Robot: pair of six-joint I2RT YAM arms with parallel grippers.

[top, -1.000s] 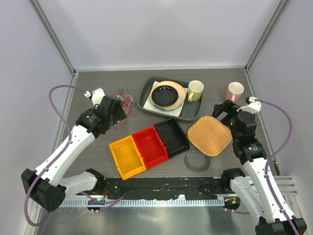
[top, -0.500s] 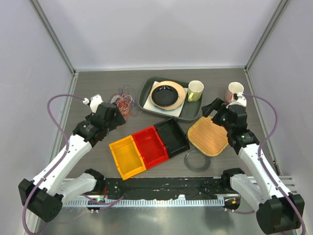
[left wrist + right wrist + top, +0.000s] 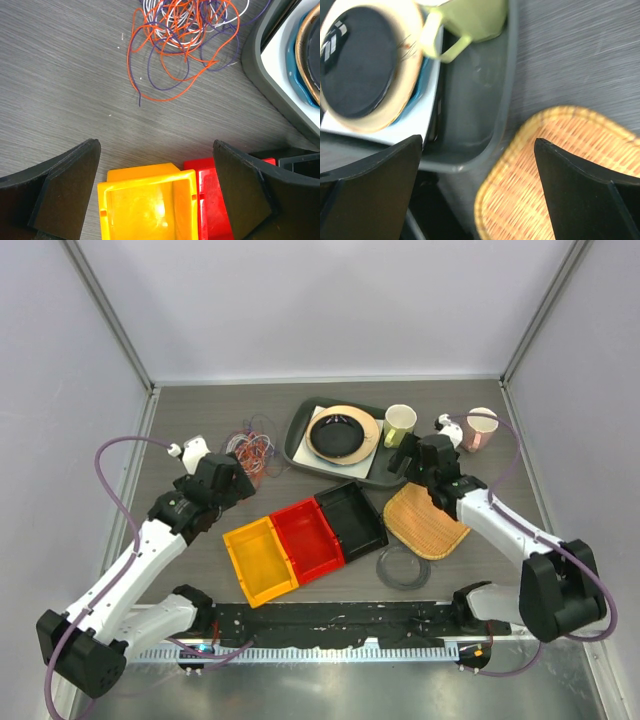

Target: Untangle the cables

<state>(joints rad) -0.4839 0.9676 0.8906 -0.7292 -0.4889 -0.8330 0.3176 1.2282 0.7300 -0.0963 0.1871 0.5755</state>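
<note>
My right gripper needs to move down and outward next and close on the tray's rim [image 3: 508, 82] beside the green mug, because that bare edge is below and outward of it.
The cables [image 3: 252, 448] lie in one loose tangle of orange-red, purple and white wire on the table, left of the grey tray. In the left wrist view the cables [image 3: 185, 30] fill the top middle, with one orange loop trailing toward me. My left gripper [image 3: 226, 483] hangs open just short of the tangle, over the far end of the yellow bin; the left gripper [image 3: 155, 150] holds nothing. My right gripper [image 3: 410, 456] is open over the tray's right corner, by the green mug. The right gripper [image 3: 477, 142] is empty, and no wire shows in that view.
The grey tray [image 3: 295, 445] carries stacked plates [image 3: 338, 434] and a green mug [image 3: 399, 424]. A pink mug [image 3: 480, 427] stands at the right. A woven mat [image 3: 428, 520], a clear ring [image 3: 403, 568] and yellow [image 3: 260, 560], red [image 3: 310, 538] and black [image 3: 352, 520] bins lie nearer.
My right arm has swung left, from beside the pink mug to the tray's corner by the green mug. My left arm has drawn back slightly. Both grippers stayed open.
</note>
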